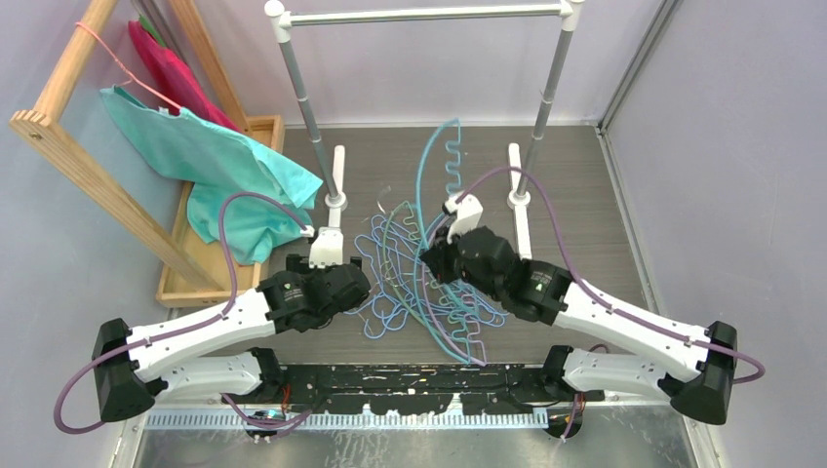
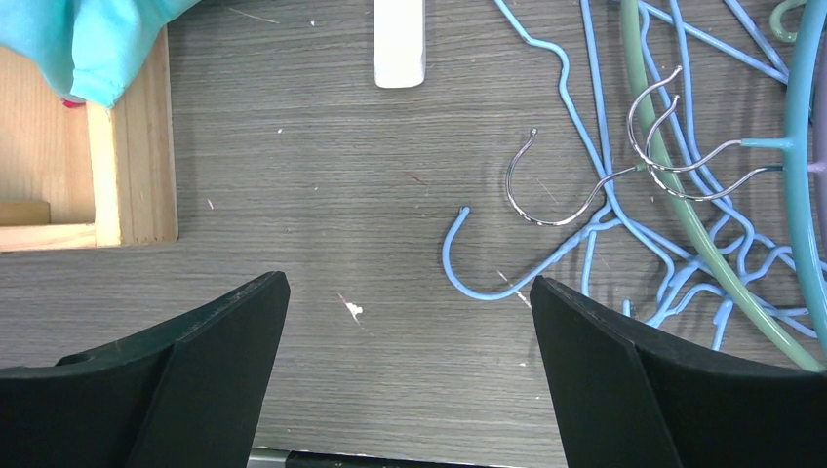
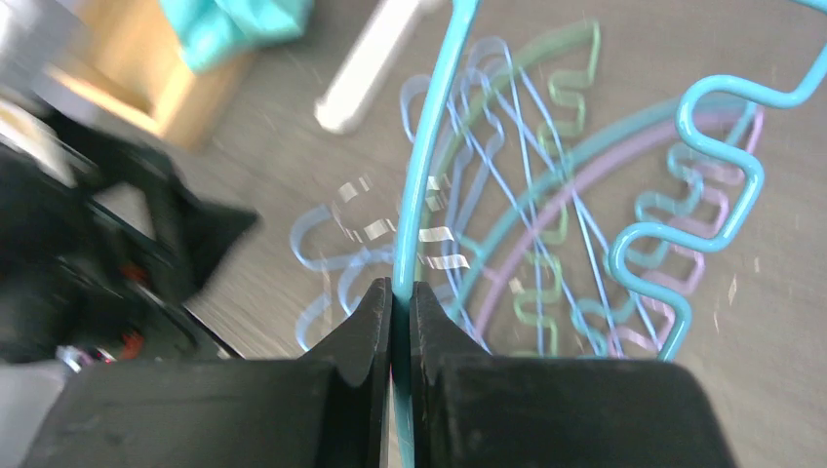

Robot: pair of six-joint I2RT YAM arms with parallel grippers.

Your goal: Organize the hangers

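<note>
The robot's right gripper should next go up and outward to the grey hanging bar [image 1: 434, 15] and let go of the teal hanger [image 1: 421, 185] there, because that bar is bare.
A tangle of hangers [image 1: 410, 283] lies on the table between my arms: light-blue wire ones with green, purple and teal notched ones. My right gripper [image 1: 427, 255] is shut on the arched bar of a large teal hanger [image 1: 421, 185] and holds it lifted above the pile. In the right wrist view the fingers [image 3: 401, 288] pinch that teal bar [image 3: 429, 175]. My left gripper [image 1: 356, 280] is open and empty, low over bare table left of the pile. The left wrist view shows its jaws [image 2: 410, 283] wide apart, near a light-blue hook [image 2: 468, 278] and silver hooks [image 2: 546, 190].
A grey hanging rail [image 1: 419, 15] stands at the back on two posts with white feet [image 1: 337, 175]. A wooden rack [image 1: 68, 117] at the left holds a pink hanger [image 1: 107, 54] with a teal garment [image 1: 215, 166] over a wooden tray [image 1: 205, 258].
</note>
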